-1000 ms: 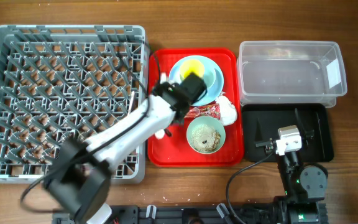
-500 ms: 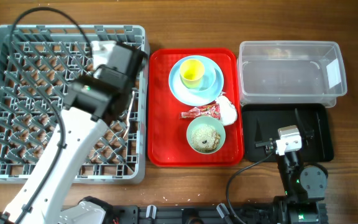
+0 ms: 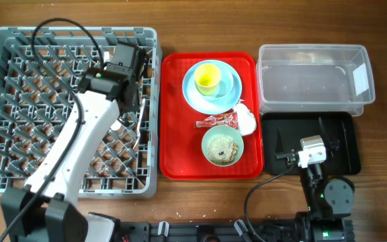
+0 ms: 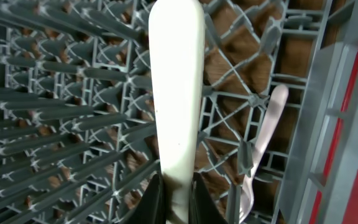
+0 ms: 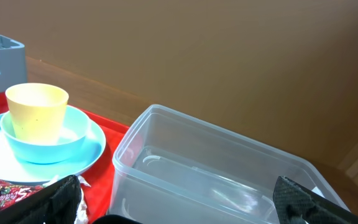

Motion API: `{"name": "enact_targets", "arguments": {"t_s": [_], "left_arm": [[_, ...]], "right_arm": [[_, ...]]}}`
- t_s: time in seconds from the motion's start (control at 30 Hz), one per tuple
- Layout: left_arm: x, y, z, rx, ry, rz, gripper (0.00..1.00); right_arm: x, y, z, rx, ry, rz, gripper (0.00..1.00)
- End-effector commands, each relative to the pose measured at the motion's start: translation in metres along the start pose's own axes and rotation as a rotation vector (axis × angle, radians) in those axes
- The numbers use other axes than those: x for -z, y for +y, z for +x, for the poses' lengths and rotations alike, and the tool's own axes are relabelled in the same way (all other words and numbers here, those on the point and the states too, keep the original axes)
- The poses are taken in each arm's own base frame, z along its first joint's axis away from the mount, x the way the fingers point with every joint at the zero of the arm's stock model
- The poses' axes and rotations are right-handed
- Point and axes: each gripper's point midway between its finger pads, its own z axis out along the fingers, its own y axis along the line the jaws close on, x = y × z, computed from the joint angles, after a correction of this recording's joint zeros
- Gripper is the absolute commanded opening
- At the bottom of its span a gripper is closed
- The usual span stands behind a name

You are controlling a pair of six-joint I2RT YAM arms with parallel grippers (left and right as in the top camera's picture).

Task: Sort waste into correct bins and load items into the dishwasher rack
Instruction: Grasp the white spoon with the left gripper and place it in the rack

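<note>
The utensil in my left gripper will go down next toward the dishwasher rack's wires [image 3: 127, 128] [image 4: 224, 142], beside the other white utensil. I will open that gripper after that.
My left gripper [image 3: 125, 84] [image 4: 176, 202] is shut on the handle of a white plastic utensil [image 4: 176, 93] and holds it over the grey dishwasher rack [image 3: 19, 81] [image 4: 61, 112]. Its head is hidden, so I cannot tell spoon from fork. Another white utensil [image 3: 142, 121] [image 4: 263, 149] lies in the rack by its right wall. The yellow cup [image 3: 207, 77] [image 5: 36, 112] stands in a blue bowl on the blue plate [image 3: 228, 93]. Below them are the red wrapper [image 3: 217, 122], the napkin [image 3: 246, 117] and the green bowl [image 3: 222, 146] holding rice scraps. My right gripper [image 3: 326, 134] [image 5: 179, 199] stands open.
The waste and the rest of the tableware sit on a flat red tray [image 3: 173, 101] right of the rack. The clear tub [image 3: 267, 74] [image 5: 216, 174] is at the back right. In front of it lies the black tray [image 3: 281, 151], where the right gripper rests.
The left arm swung left from the red tray to above the rack's right side, carrying the white utensil. The right arm has not moved.
</note>
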Motion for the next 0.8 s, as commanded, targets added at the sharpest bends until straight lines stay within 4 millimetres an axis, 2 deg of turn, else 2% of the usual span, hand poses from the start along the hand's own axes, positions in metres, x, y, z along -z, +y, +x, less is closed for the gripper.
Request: {"name": "enact_targets", "arguments": {"t_s": [0.0,0.23,0.5,0.57,0.67,0.77], "left_arm": [[-0.020,-0.006,0.013,-0.032,0.062,-0.004,0.04],[-0.042,-0.014,0.024,-0.034,0.076,-0.002,0.06],[-0.045,-0.015,0.022,-0.025,0.060,0.002,0.17],[-0.046,-0.016,0.020,-0.021,0.052,0.005,0.30],[-0.045,-0.017,0.016,-0.014,0.037,0.010,0.39],[-0.041,-0.019,0.009,0.000,0.010,0.031,0.59]], "right_arm": [[0.000,0.002,-0.003,0.013,-0.014,-0.010,1.00],[0.000,0.002,-0.003,0.013,-0.014,-0.010,1.00],[0.000,0.002,-0.003,0.013,-0.014,-0.010,1.00],[0.000,0.002,-0.003,0.013,-0.014,-0.010,1.00],[0.000,0.002,-0.003,0.013,-0.014,-0.010,1.00],[0.000,0.002,-0.003,0.013,-0.014,-0.010,1.00]]}}
